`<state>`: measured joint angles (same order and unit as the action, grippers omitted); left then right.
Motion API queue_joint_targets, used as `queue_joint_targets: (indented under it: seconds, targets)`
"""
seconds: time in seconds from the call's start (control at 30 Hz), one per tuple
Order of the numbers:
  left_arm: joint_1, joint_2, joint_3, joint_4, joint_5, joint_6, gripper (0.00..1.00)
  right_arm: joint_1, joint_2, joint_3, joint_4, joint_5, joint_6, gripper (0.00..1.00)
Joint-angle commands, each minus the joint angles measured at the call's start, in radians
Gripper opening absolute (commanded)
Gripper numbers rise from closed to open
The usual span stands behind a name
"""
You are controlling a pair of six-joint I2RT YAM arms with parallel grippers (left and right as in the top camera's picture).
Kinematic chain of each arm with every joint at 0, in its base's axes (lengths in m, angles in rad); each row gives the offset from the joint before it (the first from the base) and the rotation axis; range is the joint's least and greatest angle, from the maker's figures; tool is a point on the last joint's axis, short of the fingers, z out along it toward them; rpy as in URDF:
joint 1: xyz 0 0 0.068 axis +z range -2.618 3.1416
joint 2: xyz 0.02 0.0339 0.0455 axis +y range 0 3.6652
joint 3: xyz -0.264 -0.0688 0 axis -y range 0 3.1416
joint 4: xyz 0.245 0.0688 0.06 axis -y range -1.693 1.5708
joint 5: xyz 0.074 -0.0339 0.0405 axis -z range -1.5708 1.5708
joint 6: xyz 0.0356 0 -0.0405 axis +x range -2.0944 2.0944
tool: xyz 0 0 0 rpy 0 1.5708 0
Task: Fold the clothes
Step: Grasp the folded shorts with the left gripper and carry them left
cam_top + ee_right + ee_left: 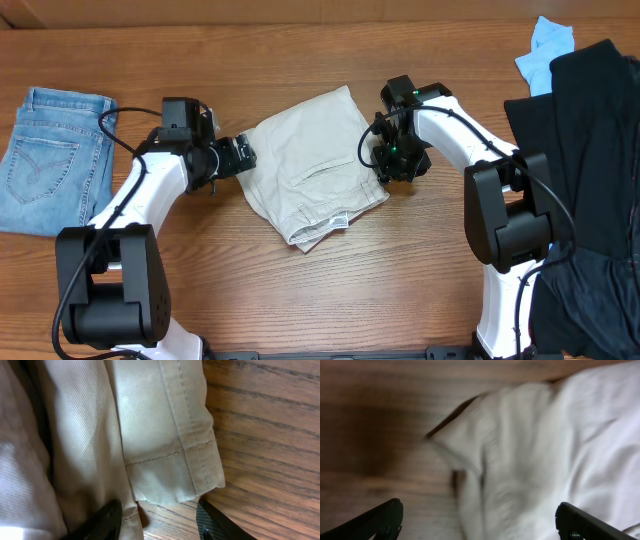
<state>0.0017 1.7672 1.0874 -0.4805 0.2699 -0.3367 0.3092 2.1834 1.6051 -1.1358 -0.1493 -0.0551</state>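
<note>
The left gripper needs to move farther to the right in the overhead view next, onto the shorts' edge nearest the jeans (476, 472), because that edge is not yet between the gripper's open fingers.
The beige khaki shorts (310, 165) lie folded in a bundle at the table's middle. My left gripper (243, 156) is open at the bundle's left edge; in the left wrist view (477, 520) the pale cloth (535, 455) lies beyond its fingers, not yet between them. My right gripper (385, 163) is open at the bundle's right edge; in the right wrist view (160, 522) a hemmed corner of the shorts (175, 460) lies just ahead of its fingers. A black garment (590, 170) and a light blue one (545, 45) lie at the right.
Folded blue jeans (50, 155) lie at the far left. The black pile runs down the right edge of the table to the front. Bare wooden tabletop (300, 290) lies in front of the shorts.
</note>
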Motion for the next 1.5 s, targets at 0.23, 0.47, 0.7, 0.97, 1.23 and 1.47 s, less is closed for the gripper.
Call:
queue_joint_targets:
  seconds: [0.23,0.47,0.7,0.97,1.23,1.47]
  targets:
    - [-0.027,0.217,-0.019,0.192,0.201,-0.031,1.0,0.01,0.047,-0.036,0.003,-0.036,0.006,0.52]
    - [-0.073,0.239,-0.016,0.327,0.321,-0.029,0.47,0.01,0.047,-0.036,0.004,-0.035,0.006,0.52]
    - [-0.028,0.13,-0.009,0.317,0.323,0.028,0.11,0.009,0.047,-0.036,0.008,-0.031,0.006,0.52]
    - [0.146,-0.185,-0.008,0.171,0.153,0.106,0.04,-0.008,0.046,-0.036,0.007,-0.025,0.007,0.52]
    - [0.365,-0.3,0.056,0.048,0.019,0.135,0.04,-0.019,0.046,-0.036,0.001,-0.028,0.006,0.52]
    - [0.525,-0.278,0.313,-0.189,-0.113,0.159,0.04,-0.019,0.046,-0.036,-0.001,-0.029,0.006,0.52]
